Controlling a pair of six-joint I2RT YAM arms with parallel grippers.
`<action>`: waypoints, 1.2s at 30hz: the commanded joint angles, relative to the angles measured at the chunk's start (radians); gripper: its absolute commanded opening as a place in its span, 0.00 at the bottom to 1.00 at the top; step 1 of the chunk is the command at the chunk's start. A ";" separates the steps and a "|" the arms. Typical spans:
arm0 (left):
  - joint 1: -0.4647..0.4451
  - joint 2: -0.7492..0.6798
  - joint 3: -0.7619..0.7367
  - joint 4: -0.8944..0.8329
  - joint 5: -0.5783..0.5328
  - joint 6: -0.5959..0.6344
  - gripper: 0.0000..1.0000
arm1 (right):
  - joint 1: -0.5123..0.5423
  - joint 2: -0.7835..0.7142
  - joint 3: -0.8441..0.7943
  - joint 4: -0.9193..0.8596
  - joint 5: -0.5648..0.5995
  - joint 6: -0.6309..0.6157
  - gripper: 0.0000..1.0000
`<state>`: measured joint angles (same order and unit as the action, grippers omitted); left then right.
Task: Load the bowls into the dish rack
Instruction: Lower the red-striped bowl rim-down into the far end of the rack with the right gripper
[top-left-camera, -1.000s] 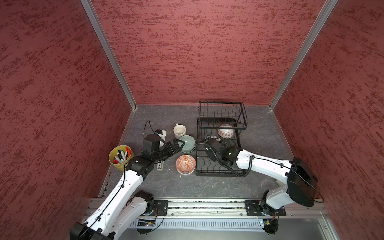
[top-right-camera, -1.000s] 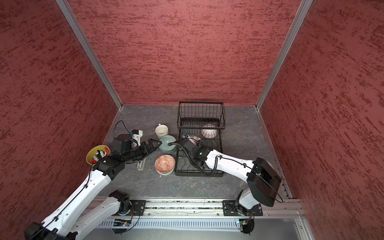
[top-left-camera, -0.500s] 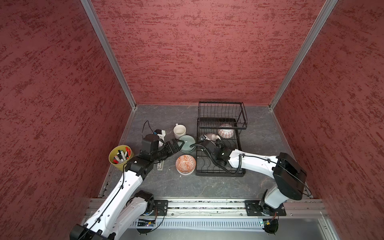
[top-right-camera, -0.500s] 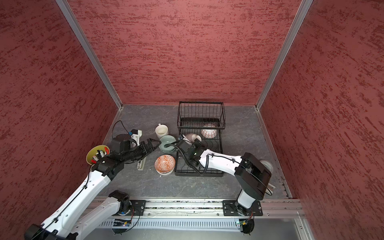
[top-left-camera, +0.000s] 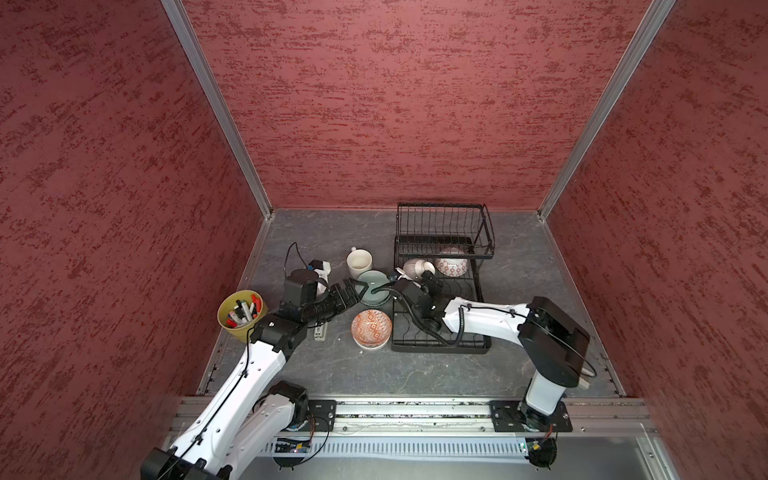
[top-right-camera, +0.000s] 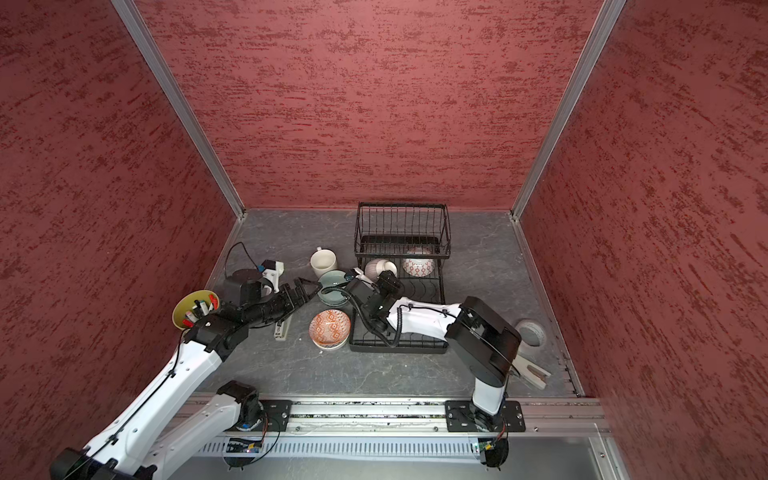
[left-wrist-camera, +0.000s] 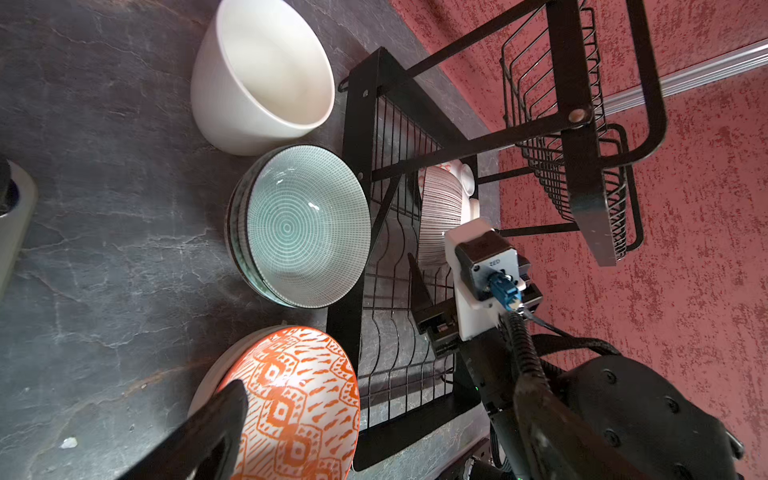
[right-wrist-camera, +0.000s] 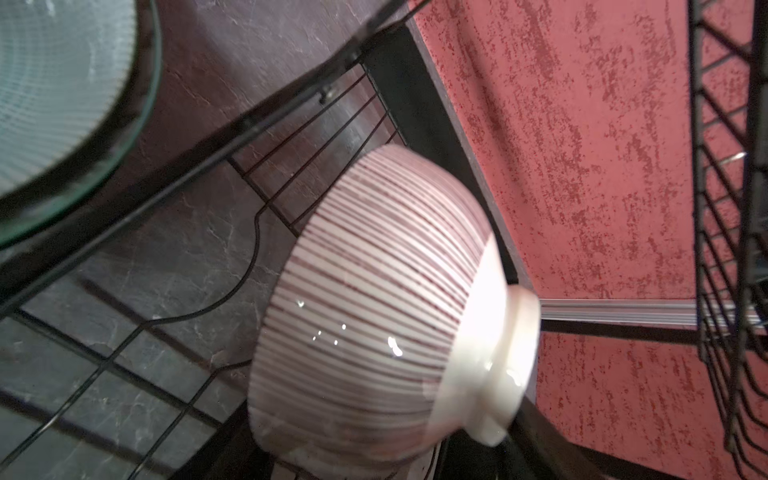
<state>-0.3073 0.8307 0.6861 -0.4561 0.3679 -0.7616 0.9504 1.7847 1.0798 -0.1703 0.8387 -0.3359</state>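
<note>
I will carry the pink-striped bowl (top-left-camera: 415, 266) outward and down next with my right gripper and release it, as the rack's free far slots are below and outward of the gripper.
The black dish rack (top-left-camera: 440, 347) (top-right-camera: 399, 348) stands right of centre in both top views. A red-patterned bowl (top-left-camera: 451, 267) (top-right-camera: 417, 266) lies in its far part. My right gripper (top-left-camera: 420, 277) (top-right-camera: 384, 277) is shut on a pink-striped bowl (top-left-camera: 415, 266) (top-right-camera: 377, 267) (right-wrist-camera: 374, 291), held tilted on its side over the rack's far left slots. Left of the rack sit stacked pale green bowls (top-left-camera: 372, 286) (left-wrist-camera: 307, 224) and an orange-patterned bowl (top-left-camera: 371, 328) (left-wrist-camera: 299, 399). My left gripper (top-left-camera: 360, 286) (left-wrist-camera: 382, 388) stands open at the green stack, holding nothing.
A cream mug (top-left-camera: 359, 262) stands behind the green bowls. A yellow-green pot of markers (top-left-camera: 242, 311), a black device with a cable (top-left-camera: 301, 279) and a white power strip (top-left-camera: 320, 331) lie at the left. The rack's upper basket (top-left-camera: 442, 226) hangs over its far end.
My right arm has swung left and farther into the rack, bringing the pink-striped bowl into view at the rack's far left. The left arm has hardly moved.
</note>
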 joint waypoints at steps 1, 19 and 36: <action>0.010 -0.014 -0.012 -0.004 0.011 0.013 1.00 | -0.013 0.013 0.028 0.131 0.069 -0.088 0.68; 0.016 -0.017 -0.011 -0.003 0.011 0.011 1.00 | -0.105 0.118 0.054 0.333 0.088 -0.339 0.69; 0.019 -0.014 -0.011 -0.010 0.010 0.010 1.00 | -0.162 0.226 0.098 0.468 0.050 -0.473 0.71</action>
<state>-0.2962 0.8280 0.6842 -0.4564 0.3691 -0.7616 0.7944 2.0022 1.1305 0.1955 0.8837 -0.7509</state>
